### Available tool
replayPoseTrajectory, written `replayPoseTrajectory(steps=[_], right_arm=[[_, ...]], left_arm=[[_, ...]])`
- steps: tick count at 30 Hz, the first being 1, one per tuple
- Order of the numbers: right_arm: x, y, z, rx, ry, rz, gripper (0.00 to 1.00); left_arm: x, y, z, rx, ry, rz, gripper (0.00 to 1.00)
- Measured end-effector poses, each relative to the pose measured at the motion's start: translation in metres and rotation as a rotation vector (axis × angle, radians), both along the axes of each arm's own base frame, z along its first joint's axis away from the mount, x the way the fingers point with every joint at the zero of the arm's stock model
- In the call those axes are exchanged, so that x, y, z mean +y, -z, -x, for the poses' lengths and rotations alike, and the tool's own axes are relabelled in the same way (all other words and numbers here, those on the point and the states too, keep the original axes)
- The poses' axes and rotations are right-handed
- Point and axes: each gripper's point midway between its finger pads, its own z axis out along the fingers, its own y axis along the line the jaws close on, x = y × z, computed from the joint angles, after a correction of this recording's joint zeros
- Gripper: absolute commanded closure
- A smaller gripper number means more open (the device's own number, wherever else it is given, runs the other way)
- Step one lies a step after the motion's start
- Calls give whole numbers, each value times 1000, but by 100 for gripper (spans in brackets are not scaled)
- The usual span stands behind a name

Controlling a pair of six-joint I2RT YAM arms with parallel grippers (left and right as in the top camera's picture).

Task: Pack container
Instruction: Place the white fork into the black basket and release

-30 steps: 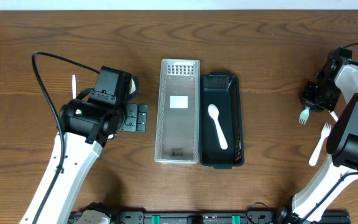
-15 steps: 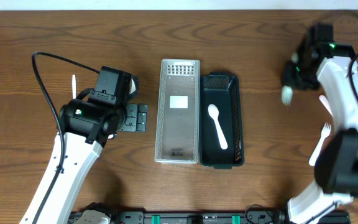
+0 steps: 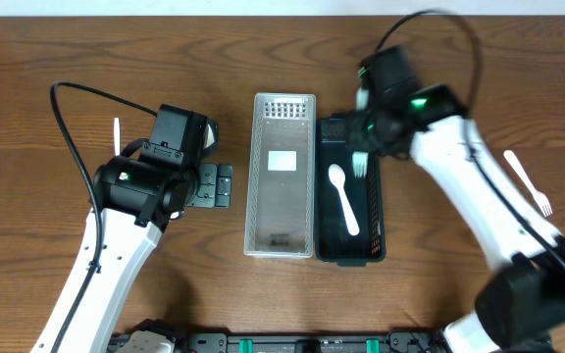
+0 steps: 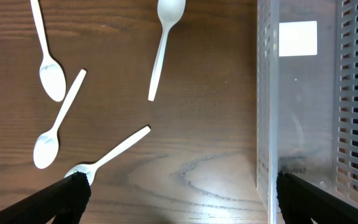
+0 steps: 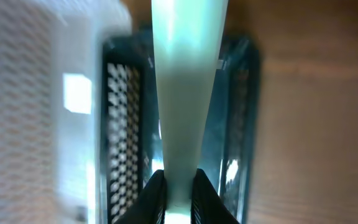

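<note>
Next, my right gripper first moves back and down beside the white spoon before opening, as the fork's handle (image 5: 185,87) still passes the dark container's far rim.
A dark container (image 3: 374,206) lies at the table's middle with a white spoon (image 3: 342,199) in it. A clear perforated container (image 3: 261,196) lies against its left side. My right gripper (image 3: 366,127) is shut on a white fork (image 3: 359,162) and holds it over the dark container's far end. In the right wrist view the fork's handle (image 5: 185,87) runs up from the fingers (image 5: 179,186) over the dark container (image 5: 120,124). My left gripper (image 3: 216,186) is open and empty left of the clear container (image 4: 303,106), above bare wood (image 4: 179,193).
Another white fork (image 3: 528,182) lies at the right of the table. A white utensil (image 3: 117,135) shows left of the left arm. In the left wrist view several white spoons (image 4: 51,74) lie on the wood, one (image 4: 164,43) near the top middle.
My right arm has swung from the far right to over the dark container, carrying the white fork. The left arm has not moved.
</note>
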Motion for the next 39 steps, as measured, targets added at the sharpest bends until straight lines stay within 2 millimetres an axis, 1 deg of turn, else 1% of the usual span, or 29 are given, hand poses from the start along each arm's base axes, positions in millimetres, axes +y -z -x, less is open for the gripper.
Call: replayPoseTrajectory(steps=[1,3,5,7,8,9,10,11,17,20,22,24,26,28,29,30,31,32,33,34,35,36,37,39], right_arm=[[3,17,5,35,-8,15,99],[7,42,15,91,-21,39,99],[9,60,23,136,-32,61,98],[12,73,27,163,-41,76,93],[15,76,28,168,-47,78,81],[16,78,28,169,-49,79,71],[17,79,28,170,-44,78,63],[18,80,28,169,-43,77,59],[21,79,25,153,-57,72,58],[19,74,24,155,-73,77,57],[18,63,19,137,-81,73,56],[15,42,8,98,-79,58,55],[7,6,-8,22,-57,35,52],[-16,-40,-23,-80,-4,22,51],[-28,-58,-27,-121,24,18,51],[-47,-81,-31,-170,73,17,51],[-72,-103,-30,-213,134,22,51],[-91,-115,-28,-238,179,31,50],[-119,-127,-22,-248,248,45,49],[-142,-133,-14,-245,310,60,45],[-162,-135,-6,-232,365,77,41],[-186,-134,4,-205,433,97,39],[-206,-131,12,-175,487,115,35],[-236,-120,23,-129,567,135,32]], left_arm=[[0,0,0,0,0,0,2],[0,0,0,2,0,-1,2],[0,0,1,3,0,-1,2],[0,0,1,3,0,-1,2],[0,0,1,3,0,-1,2],[0,0,1,3,0,-1,2],[0,0,1,4,0,-1,2],[0,0,1,5,0,-2,2],[1,2,4,19,0,-6,2],[2,2,5,21,0,-7,2],[2,2,5,21,0,-7,2],[2,2,5,21,0,-7,2],[2,2,5,21,0,-7,2],[2,2,5,21,0,-7,2],[2,2,5,22,0,-7,2],[2,2,5,21,0,-7,2],[2,2,5,21,0,-7,2],[2,2,5,21,0,-7,2],[2,2,5,21,0,-7,2],[2,2,5,21,0,-7,2],[2,2,5,21,0,-7,2],[2,2,5,21,0,-7,2],[2,2,5,21,0,-7,2],[2,2,5,21,0,-7,2]])
